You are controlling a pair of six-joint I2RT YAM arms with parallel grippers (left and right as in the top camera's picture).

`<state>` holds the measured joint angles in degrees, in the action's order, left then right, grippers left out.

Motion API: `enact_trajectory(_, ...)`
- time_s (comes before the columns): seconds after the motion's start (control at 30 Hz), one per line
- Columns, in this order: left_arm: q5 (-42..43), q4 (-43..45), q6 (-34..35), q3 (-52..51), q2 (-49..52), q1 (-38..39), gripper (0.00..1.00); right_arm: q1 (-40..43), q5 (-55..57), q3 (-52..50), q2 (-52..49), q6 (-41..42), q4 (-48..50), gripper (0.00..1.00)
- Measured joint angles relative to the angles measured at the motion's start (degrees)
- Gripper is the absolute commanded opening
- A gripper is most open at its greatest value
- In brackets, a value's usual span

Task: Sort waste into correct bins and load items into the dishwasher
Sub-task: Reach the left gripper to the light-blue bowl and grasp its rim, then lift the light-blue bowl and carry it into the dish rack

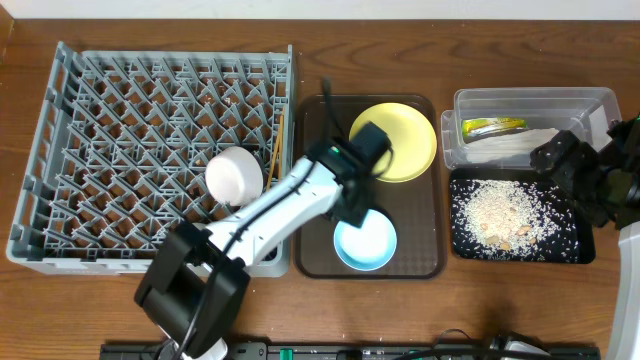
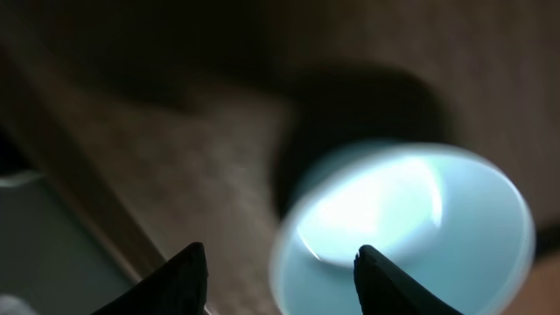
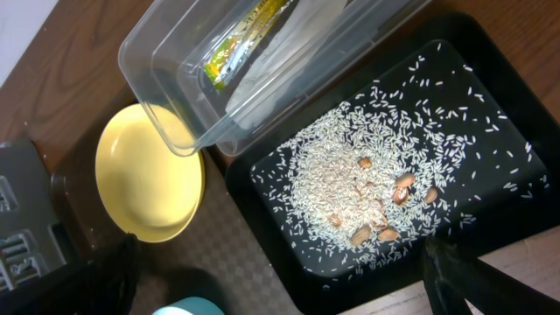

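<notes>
My left gripper is going down next, with its fingers on either side of the light-blue bowl's rim on the side by the rack.
The light-blue bowl [image 1: 365, 243] stands on the brown serving tray [image 1: 415, 260], next to the yellow plate [image 1: 400, 140]. My left gripper [image 1: 358, 212] hangs over the bowl's far rim. In the left wrist view that gripper [image 2: 280, 280] is open, and the blurred bowl [image 2: 411, 219] has its left rim between the jaws, untouched. The white bowl [image 1: 233, 172] and the chopsticks [image 1: 275, 150] are in the grey dishwasher rack [image 1: 150, 100]. The clear tub [image 1: 530, 105] holds the wrapper [image 1: 492, 127] and the tissue [image 1: 515, 147]. Rice scraps [image 1: 500, 210] lie in the black tray [image 1: 560, 245]. My right gripper [image 1: 572, 178] is open above the tray and empty.
The right wrist view shows the right gripper [image 3: 289, 289] wide open over the near edge of the black tray [image 3: 490, 105], with the rice [image 3: 359, 184], the clear tub [image 3: 166, 52], the wrapper [image 3: 245, 39] and the plate [image 3: 149, 175] beyond. My left arm [image 1: 270, 210] crosses the rack's right corner.
</notes>
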<state>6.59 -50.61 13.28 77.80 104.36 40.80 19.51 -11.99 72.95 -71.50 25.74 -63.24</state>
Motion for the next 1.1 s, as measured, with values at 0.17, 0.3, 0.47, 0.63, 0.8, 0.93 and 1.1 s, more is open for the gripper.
enact_trajectory(0.17,1.2,6.0,-0.9,-4.8,0.1,-2.1,0.50,0.0,0.0,0.0,0.0,0.0,0.0,0.99)
enact_trajectory(0.3,3.3,7.2,-2.0,-7.3,1.3,-1.9,0.42,0.0,0.0,0.0,0.0,0.0,0.0,0.99)
enact_trajectory(0.47,6.8,7.7,-2.8,-8.1,3.4,-1.9,0.19,0.0,0.0,0.0,0.0,0.0,0.0,0.99)
enact_trajectory(0.63,9.3,9.6,-3.2,-8.1,3.9,-1.8,0.08,0.0,0.0,0.0,0.0,0.0,0.0,0.99)
enact_trajectory(0.8,10.0,9.6,-3.2,-8.0,3.9,-1.7,0.08,0.0,0.0,0.0,0.0,0.0,0.0,0.99)
enact_trajectory(0.93,9.9,5.5,-2.8,-5.9,3.7,-2.0,0.08,0.0,0.0,0.0,0.0,0.0,0.0,0.99)
enact_trajectory(1.1,2.5,0.5,-0.9,1.2,-1.1,-3.8,0.08,0.0,0.0,0.0,0.0,0.0,0.0,0.99)
